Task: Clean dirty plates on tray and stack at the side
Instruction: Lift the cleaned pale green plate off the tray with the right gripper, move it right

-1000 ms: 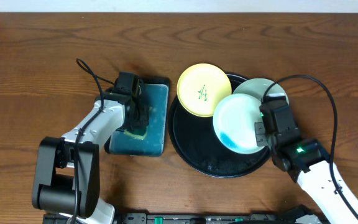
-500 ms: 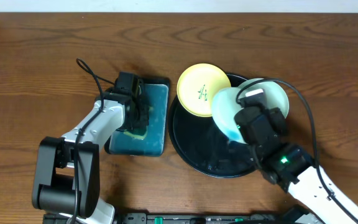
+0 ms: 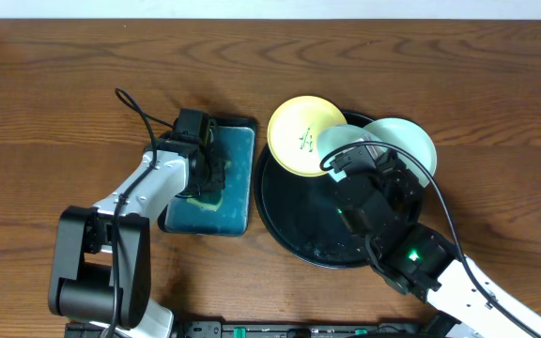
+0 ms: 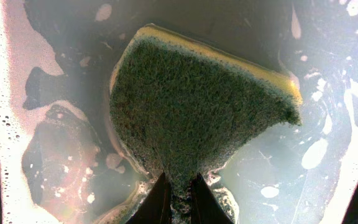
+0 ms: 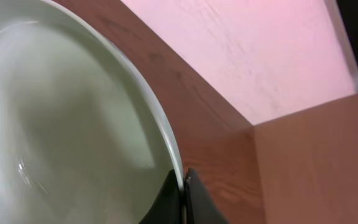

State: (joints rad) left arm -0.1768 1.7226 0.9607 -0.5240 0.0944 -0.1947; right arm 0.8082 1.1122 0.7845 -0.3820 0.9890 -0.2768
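Note:
The plate goes to the bare wooden table below my right gripper and to its right in the overhead view next. There my gripper lowers it and releases its rim.
The black tray (image 3: pixel 285 211) holds a pale yellow plate (image 3: pixel 301 134) with a green scribble, resting on its upper left rim. A mint-blue plate (image 3: pixel 409 141) lies at its upper right. My right gripper (image 5: pixel 184 182) is shut on the rim of the other mint-blue plate (image 5: pixel 73 124). It holds that plate lifted and tilted over the tray's middle, its edge showing in the overhead view (image 3: pixel 338 143) beside the yellow plate. My left gripper (image 4: pixel 179 190) is shut on the green-and-yellow sponge (image 4: pixel 197 106) in the teal tray (image 3: pixel 238 202).
The teal tray's floor (image 4: pixel 328 155) is covered in soapy water and foam. My right arm (image 3: pixel 383 211) covers much of the black tray. Bare wooden table (image 3: pixel 496 113) lies to the right of the black tray.
My right gripper has lifted the mint-blue plate off the tray, tilted it on edge and swung left over the tray's middle. The left arm and sponge have not moved.

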